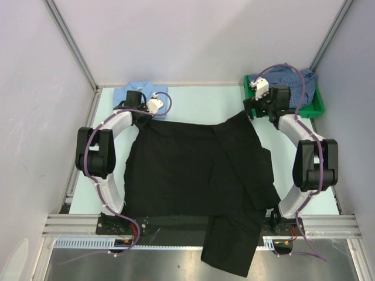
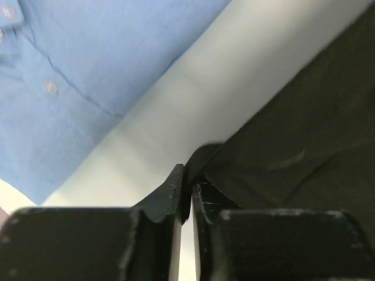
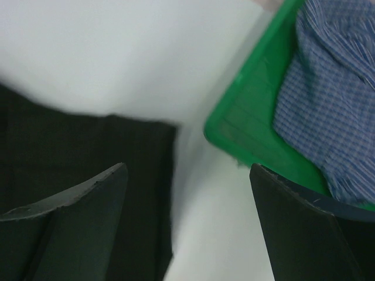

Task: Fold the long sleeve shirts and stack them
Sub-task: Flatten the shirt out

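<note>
My right gripper moves back and down onto the near end of the black shirt's (image 1: 261, 199) folded part next, since it lies below the gripper, toward my base.
The black shirt (image 1: 193, 170) lies spread across the table, one part hanging over the near edge. My left gripper (image 1: 140, 119) is at its far left corner, and the left wrist view shows it (image 2: 191, 187) shut on an edge of the black fabric (image 2: 304, 129). The light blue shirt (image 1: 136, 91) lies folded just beyond it (image 2: 105, 64). My right gripper (image 1: 253, 111) is open and empty (image 3: 187, 170) over the black shirt's far right corner (image 3: 76, 146). The checked shirt (image 1: 293, 79) sits in the bin (image 3: 334, 99).
A green plastic bin (image 1: 318, 106) stands at the far right corner, its rim close to my right finger (image 3: 252, 129). Metal frame posts and white walls enclose the table. A rail runs along the near edge.
</note>
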